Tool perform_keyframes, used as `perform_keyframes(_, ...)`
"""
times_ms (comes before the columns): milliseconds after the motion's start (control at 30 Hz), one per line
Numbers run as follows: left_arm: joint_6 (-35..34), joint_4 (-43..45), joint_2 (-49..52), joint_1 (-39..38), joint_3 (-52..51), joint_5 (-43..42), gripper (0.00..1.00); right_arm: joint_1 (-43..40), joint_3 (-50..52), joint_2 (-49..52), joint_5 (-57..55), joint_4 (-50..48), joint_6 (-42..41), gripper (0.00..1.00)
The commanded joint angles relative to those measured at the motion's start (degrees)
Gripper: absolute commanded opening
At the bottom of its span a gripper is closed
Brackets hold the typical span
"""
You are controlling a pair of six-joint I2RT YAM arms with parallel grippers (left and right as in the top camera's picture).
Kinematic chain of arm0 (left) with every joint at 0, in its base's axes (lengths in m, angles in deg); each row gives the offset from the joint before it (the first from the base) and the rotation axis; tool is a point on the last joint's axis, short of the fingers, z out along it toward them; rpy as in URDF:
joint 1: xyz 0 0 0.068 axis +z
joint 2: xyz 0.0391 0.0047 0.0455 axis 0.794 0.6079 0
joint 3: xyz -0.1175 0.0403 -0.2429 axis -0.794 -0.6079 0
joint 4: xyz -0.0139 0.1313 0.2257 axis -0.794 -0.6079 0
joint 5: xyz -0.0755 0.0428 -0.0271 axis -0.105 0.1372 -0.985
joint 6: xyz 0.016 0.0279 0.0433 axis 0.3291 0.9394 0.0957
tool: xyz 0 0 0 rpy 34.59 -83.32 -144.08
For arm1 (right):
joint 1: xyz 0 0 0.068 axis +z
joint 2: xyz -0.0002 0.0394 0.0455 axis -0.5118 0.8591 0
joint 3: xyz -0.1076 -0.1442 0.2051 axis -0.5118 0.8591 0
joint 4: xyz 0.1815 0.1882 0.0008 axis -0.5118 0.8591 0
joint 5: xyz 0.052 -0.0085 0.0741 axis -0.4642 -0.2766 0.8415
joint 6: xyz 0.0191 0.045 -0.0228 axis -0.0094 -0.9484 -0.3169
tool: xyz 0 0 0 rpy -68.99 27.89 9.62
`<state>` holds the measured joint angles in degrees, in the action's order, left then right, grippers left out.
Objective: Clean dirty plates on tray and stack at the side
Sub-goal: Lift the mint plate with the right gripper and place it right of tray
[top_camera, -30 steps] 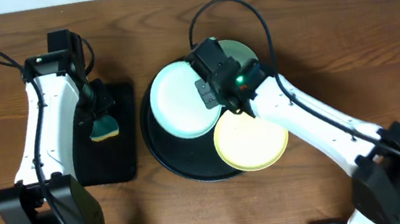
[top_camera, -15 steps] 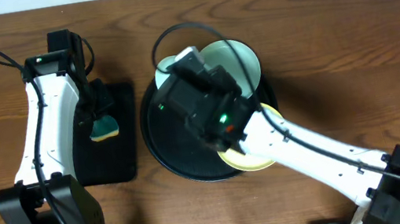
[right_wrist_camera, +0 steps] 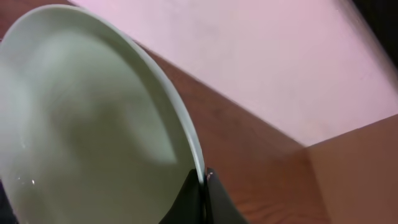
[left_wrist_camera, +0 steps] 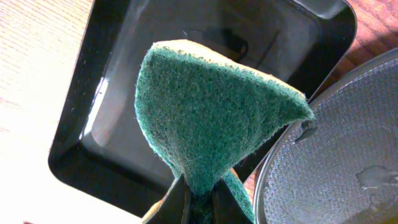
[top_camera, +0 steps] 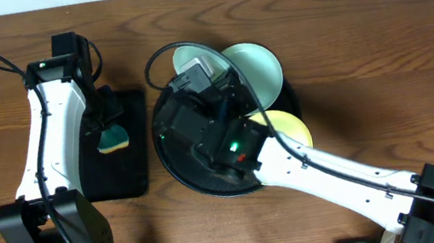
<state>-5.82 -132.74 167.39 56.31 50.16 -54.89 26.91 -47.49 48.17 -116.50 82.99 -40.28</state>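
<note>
My right gripper swings to the right in the overhead view next and lowers the plate onto the tabletop beside the round tray, which is clear.
My right gripper (right_wrist_camera: 203, 179) is shut on the rim of a pale mint plate (right_wrist_camera: 93, 124) and holds it tilted up, off the round black tray (top_camera: 180, 172). In the overhead view only the top edge of this plate (top_camera: 188, 57) shows past my raised right wrist. A second mint plate (top_camera: 259, 65) lies on the tray's far right. The pale yellow plate (top_camera: 292, 129) lies on the tray's right, half hidden by my arm. My left gripper (left_wrist_camera: 199, 200) is shut on a green sponge (left_wrist_camera: 205, 112) over the rectangular tray (left_wrist_camera: 106, 99).
The black rectangular tray (top_camera: 133, 164) lies left of the round tray, almost touching it. The round tray's rim (left_wrist_camera: 336, 155) shows at the right of the left wrist view. Brown wooden table (top_camera: 378, 46) surrounds both trays.
My right arm has lifted the mint plate off the round tray, tipped it on edge and swung up and to the left. The left arm and sponge have not moved.
</note>
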Motion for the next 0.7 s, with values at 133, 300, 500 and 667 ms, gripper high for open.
perform_keyframes(133, 0.9, 0.0, -0.9, 0.2, 1.5, -0.2, 0.08, -12.5, -0.4, -11.5, 24.7, 3.9, -8.7, 0.01)
perform_keyframes(300, 0.9, 0.0, -0.9, 0.2, 1.5, -0.2, 0.08, -26.0, -0.4, -17.4, 42.8, 7.7, -10.1, 0.01)
perform_keyframes(500, 0.9, 0.0, -0.9, 0.2, 1.5, -0.2, 0.07, -43.5, -0.3, -18.8, 60.3, 13.5, -9.7, 0.01)
perform_keyframes(667, 0.9, 0.0, -0.9, 0.2, 1.5, -0.2, 0.07, -55.2, 1.1, -17.2, 66.1, 17.0, -9.3, 0.01)
